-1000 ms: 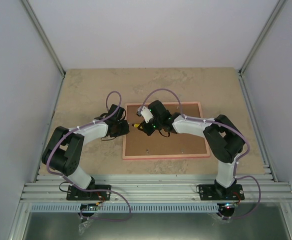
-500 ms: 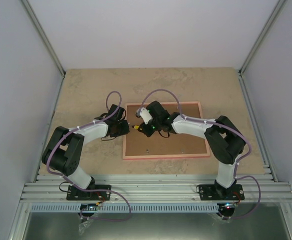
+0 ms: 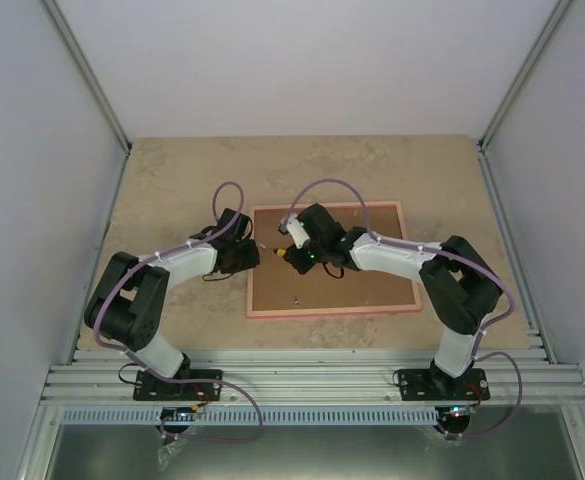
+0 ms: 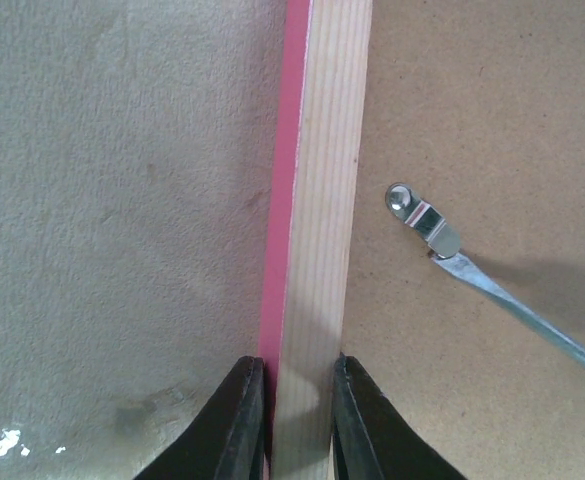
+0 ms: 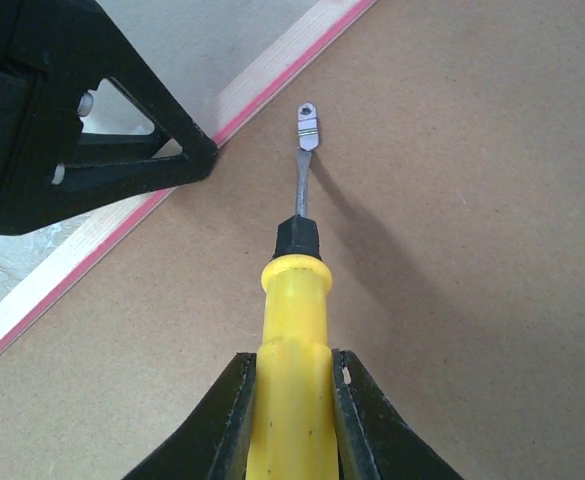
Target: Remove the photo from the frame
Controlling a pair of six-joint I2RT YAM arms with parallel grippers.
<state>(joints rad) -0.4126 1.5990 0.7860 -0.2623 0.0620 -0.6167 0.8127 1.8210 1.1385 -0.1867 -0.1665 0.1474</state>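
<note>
My right gripper has bare table to its right in the top view. Next, it needs to lift, move past the frame [image 3: 332,312] and lower to let go of the screwdriver.
The pink frame [image 3: 332,312] lies face down on the table, its brown fibreboard back [image 3: 362,285] up. My left gripper [image 3: 251,256] is shut on the frame's left rail [image 4: 317,200], one finger on each side [image 4: 300,420]. My right gripper [image 5: 292,400] is shut on a yellow-handled screwdriver [image 5: 294,350]. The blade tip rests against a small metal retaining tab [image 5: 308,124] on the backing near the left rail; the tab also shows in the left wrist view [image 4: 422,220]. The photo is hidden under the backing.
The tan stone-pattern table [image 3: 172,180] is enclosed by white walls. An aluminium rail strip [image 3: 312,375] runs along the near edge by the arm bases. Another small tab [image 3: 294,298] sits near the frame's front edge.
My right gripper has shifted slightly with the screwdriver, away from the left rail. The left gripper has stayed on the rail.
</note>
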